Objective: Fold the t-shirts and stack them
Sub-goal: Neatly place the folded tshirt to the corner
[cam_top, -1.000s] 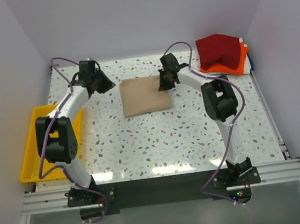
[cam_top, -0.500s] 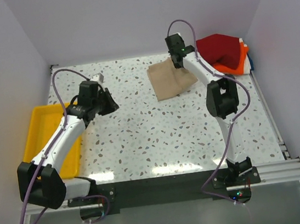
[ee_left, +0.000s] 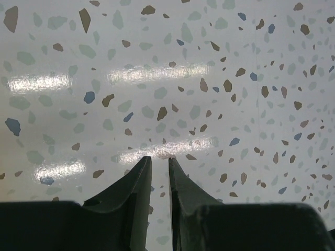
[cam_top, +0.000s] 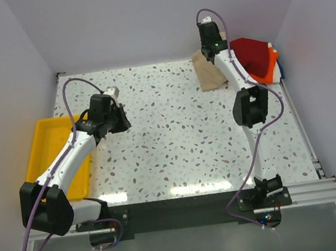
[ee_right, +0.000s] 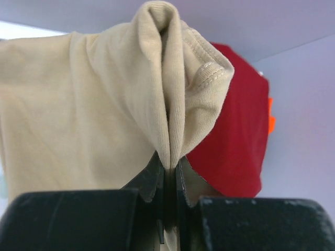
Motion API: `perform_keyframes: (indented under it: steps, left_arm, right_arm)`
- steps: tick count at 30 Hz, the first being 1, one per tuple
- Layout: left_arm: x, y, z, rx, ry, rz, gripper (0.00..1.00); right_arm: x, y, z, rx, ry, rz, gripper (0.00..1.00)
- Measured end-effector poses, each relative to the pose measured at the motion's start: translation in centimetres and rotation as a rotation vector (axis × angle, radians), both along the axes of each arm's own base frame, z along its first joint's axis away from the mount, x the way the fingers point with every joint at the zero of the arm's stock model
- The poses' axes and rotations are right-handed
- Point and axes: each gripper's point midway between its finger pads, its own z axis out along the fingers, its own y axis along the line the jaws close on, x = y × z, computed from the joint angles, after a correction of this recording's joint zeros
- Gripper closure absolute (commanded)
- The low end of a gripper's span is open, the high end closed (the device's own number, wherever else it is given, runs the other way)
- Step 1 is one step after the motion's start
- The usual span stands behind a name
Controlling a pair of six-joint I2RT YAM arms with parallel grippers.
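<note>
The tan t-shirt (cam_top: 211, 74) is still hanging beside the stack, so the right gripper needs to lift it over the dark red t-shirt (cam_top: 250, 54) next and lower it there.
My right gripper (cam_top: 210, 53) (ee_right: 170, 166) is shut on a bunched fold of the tan t-shirt (cam_top: 211, 74) (ee_right: 94, 104), which hangs lifted at the back right of the table. Just right of it the dark red t-shirt (cam_top: 250, 54) (ee_right: 238, 130) lies on top of the bright orange t-shirt (cam_top: 268, 74) (ee_right: 270, 117) in the back right corner. My left gripper (cam_top: 121, 120) (ee_left: 160, 159) hovers over the bare speckled table at left centre. Its jaws stand a narrow gap apart with nothing between them.
A yellow tray (cam_top: 40, 151) sits at the table's left edge, beside my left arm. White walls close in the back and both sides. The right arm's elbow (cam_top: 251, 105) stands above the table's right side.
My right gripper has carried the tan t-shirt from the table's middle up to the back right beside the red one. My left arm has drawn back from the rear to left centre.
</note>
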Motion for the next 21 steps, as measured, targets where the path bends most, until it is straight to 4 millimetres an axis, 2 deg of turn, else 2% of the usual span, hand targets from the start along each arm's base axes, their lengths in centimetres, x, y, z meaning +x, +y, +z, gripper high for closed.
perform_keyframes:
  steps: [8,13,21]
  left_arm:
    - [-0.7,-0.1,-2.1,0.009,0.049,-0.024,0.77]
    - [-0.8,-0.3,-2.4,0.001,0.054,-0.033,0.77]
    - [-1.2,-0.5,-2.8,-0.007,0.069,-0.043,0.77]
  right_arm:
    - [1.7,-1.6,4.3,-0.038,-0.115,-0.002,1.0]
    - [2.0,-2.3,5.8,-0.056,-0.153,-0.015,1.0]
    - [2.0,-4.0,7.1,-0.072,-0.18,-0.045,1.0]
